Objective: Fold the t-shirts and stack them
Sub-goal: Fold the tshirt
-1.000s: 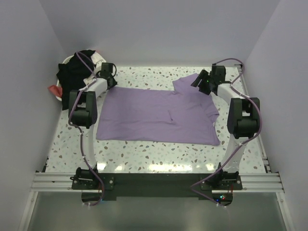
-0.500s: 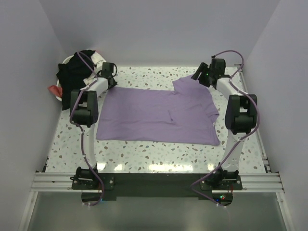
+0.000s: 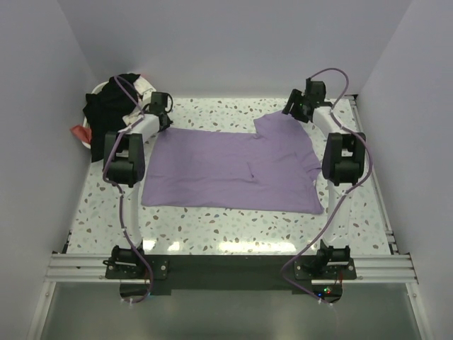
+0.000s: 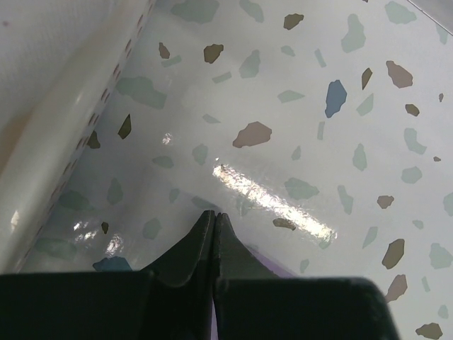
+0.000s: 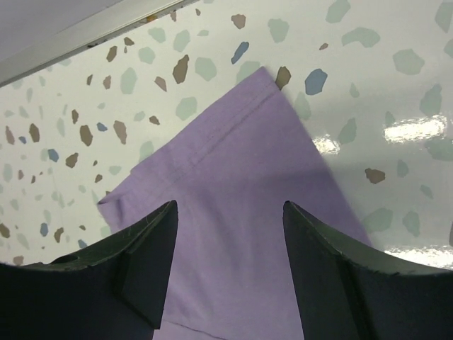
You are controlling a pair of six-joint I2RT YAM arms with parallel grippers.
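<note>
The sleeve's edge (image 5: 301, 134) beside its far corner is outside my fingers, so my right gripper goes down onto it next, toward the right in the wrist view.
A lavender t-shirt (image 3: 233, 170) lies spread flat on the speckled table, one sleeve (image 5: 233, 142) pointing to the far right. My left gripper (image 3: 163, 125) is down at the shirt's far left corner. In the left wrist view its jaws (image 4: 214, 214) are pressed together, with a sliver of purple cloth (image 4: 279, 268) showing under and between the fingers. My right gripper (image 3: 289, 112) hovers open over the far right sleeve, and in the right wrist view (image 5: 230, 205) cloth fills the wide gap between its fingers without touching them.
A white laundry basket (image 3: 97, 91) stands at the far left corner, holding black clothing (image 3: 113, 99), with a coral cloth (image 3: 78, 131) hanging off its side. A metal rail (image 5: 78, 35) edges the table's near side. Walls close in on three sides.
My left gripper has closed at the shirt's far left corner. The right arm has swung back and further away, toward the sleeve's tip, still open.
</note>
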